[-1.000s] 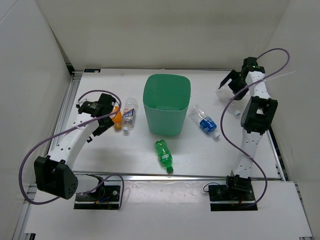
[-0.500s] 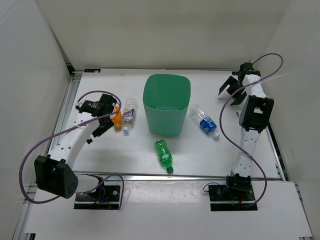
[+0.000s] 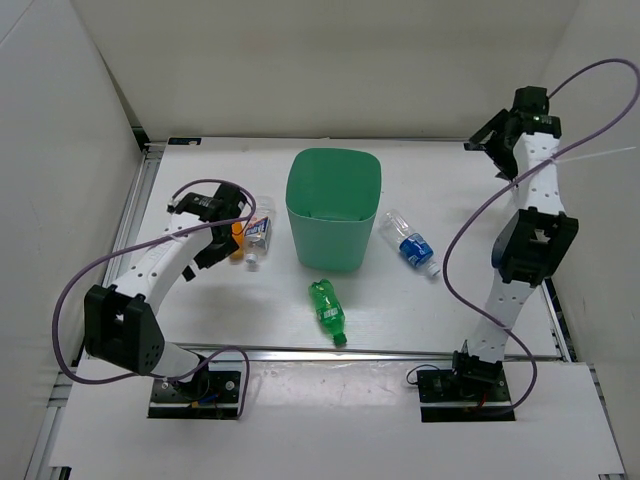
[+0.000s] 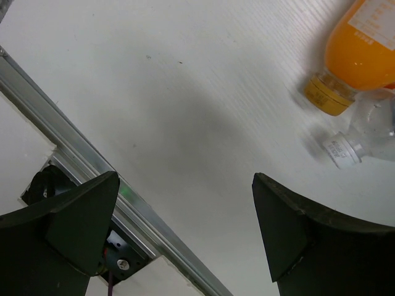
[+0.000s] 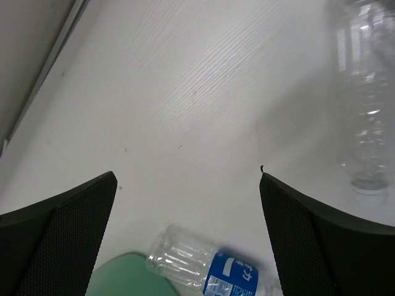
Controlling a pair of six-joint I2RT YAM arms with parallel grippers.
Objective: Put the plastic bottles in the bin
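The crinkled bottle's bin-side end (image 5: 368, 168) is below my fingers, on the right in the wrist view. My right gripper will go down toward that side onto it next.
The mint-green bin (image 3: 333, 208) stands mid-table; its rim also shows in the right wrist view (image 5: 120, 280). A green bottle (image 3: 327, 310) lies in front of it. A clear blue-label bottle (image 3: 410, 242) lies to its right and also shows in the right wrist view (image 5: 210, 271). Another blue-label bottle (image 3: 258, 232) lies to the bin's left, beside the orange bottle (image 3: 237, 238), whose neck shows in the left wrist view (image 4: 355, 55). A plain crinkled clear bottle (image 5: 364, 105) shows only in the right wrist view. My left gripper (image 3: 218, 245) (image 4: 185, 228) is open beside the orange bottle. My right gripper (image 3: 492, 150) (image 5: 188, 234) is open, raised at the far right.
White walls close the table at the back and on both sides. A metal rail (image 4: 92, 166) runs along the table's edge near my left gripper. The arm bases (image 3: 195, 385) sit at the near edge.
My right arm has lifted and swung back towards the far right corner, away from the crinkled bottle. My left gripper has shifted right, closer over the orange bottle.
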